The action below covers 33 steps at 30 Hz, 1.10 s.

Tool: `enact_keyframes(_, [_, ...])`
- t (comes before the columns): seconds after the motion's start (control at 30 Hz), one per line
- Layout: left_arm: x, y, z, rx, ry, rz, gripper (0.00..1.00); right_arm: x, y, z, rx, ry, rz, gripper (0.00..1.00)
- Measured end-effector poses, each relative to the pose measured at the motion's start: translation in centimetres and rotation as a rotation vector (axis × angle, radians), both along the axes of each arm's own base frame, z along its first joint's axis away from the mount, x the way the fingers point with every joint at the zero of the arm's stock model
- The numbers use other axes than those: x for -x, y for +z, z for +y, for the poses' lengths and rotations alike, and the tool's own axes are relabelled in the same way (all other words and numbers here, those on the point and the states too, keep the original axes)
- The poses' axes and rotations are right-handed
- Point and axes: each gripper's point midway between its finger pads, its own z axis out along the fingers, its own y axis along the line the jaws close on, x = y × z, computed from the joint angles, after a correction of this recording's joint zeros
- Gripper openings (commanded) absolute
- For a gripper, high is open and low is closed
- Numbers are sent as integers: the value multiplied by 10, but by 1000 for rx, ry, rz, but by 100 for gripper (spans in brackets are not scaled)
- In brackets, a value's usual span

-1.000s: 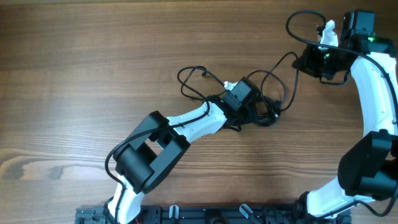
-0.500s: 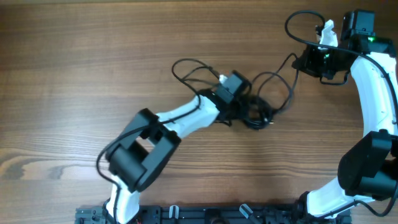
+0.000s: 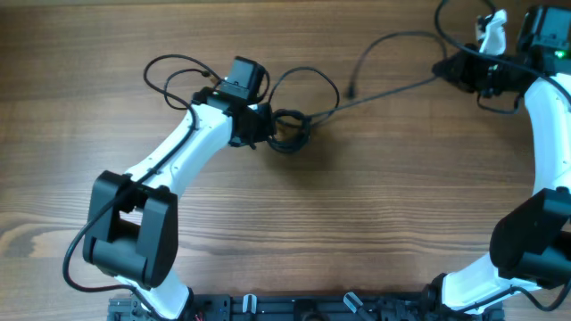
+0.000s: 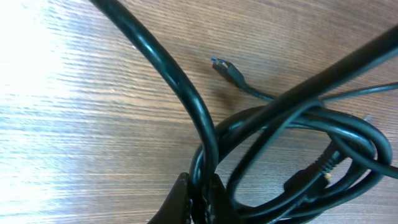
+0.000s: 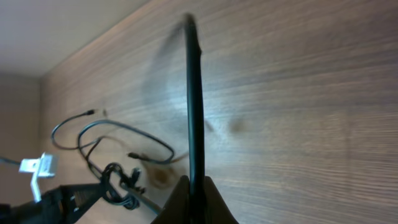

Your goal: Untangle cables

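Observation:
My right gripper releases the stretched cord next, then moves toward the coil point(image 3: 292, 131) point(image 5: 122, 187), as the coil is still knotted.
The cables point(image 3: 287, 130) are thin black cords knotted into a small coil left of the table's centre. My left gripper point(image 3: 260, 125) is shut on that coil; in the left wrist view the strands point(image 4: 205, 143) run down between its fingertips point(image 4: 200, 198). One cable point(image 3: 384, 87) stretches nearly straight from the coil to my right gripper point(image 3: 453, 71), which is shut on it. Seen from the right wrist, this cord point(image 5: 194, 93) rises from the closed gripper point(image 5: 194, 194). A free plug point(image 3: 352, 90) lies beside the stretched cord. Loose loops point(image 3: 169, 76) trail left of the left gripper.
The wooden table point(image 3: 375, 205) carries nothing else. The left arm point(image 3: 169, 169) slants across the lower left, and the right arm point(image 3: 549, 152) runs along the right edge. A thicker arm wire point(image 3: 451, 22) curls at the top right.
My left gripper finished shutting on the coil and dragged it left and toward the far edge. The right gripper shifted slightly toward the far right, and the cord between them has pulled straight.

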Motion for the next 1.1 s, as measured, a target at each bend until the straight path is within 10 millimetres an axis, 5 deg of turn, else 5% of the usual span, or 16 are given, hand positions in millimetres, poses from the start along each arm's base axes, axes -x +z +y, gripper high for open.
enact_keyframes(0.27, [-20, 5, 58, -2, 30, -28, 4, 6, -14, -11, 126, -110, 106, 4])
enact_keyframes(0.4, [-22, 39, 72, 66, -40, -107, 4, 7, -17, -13, 155, -110, 112, 7])
enact_keyframes(0.47, [-20, 51, 67, 106, -70, -132, 4, 7, -15, -14, 174, -86, 102, 21])
enact_keyframes(0.57, [-16, 58, 54, 172, -114, -135, 4, 10, -13, -14, 217, -37, 89, 68])
enact_keyframes(0.6, [-15, 59, 51, 184, -121, -134, 4, 12, -13, -10, 230, -11, 92, 73])
enact_keyframes(0.77, [-13, 63, 29, 225, -176, -150, 4, 17, -13, 38, 234, 158, 67, 78])
enact_keyframes(0.93, [-19, 71, 20, 273, -201, -191, 4, 26, 5, 99, 52, 336, 2, 70])
enact_keyframes(1.1, [-34, 100, -5, 431, -256, -299, 4, 36, 19, 163, -56, 454, -22, 63])
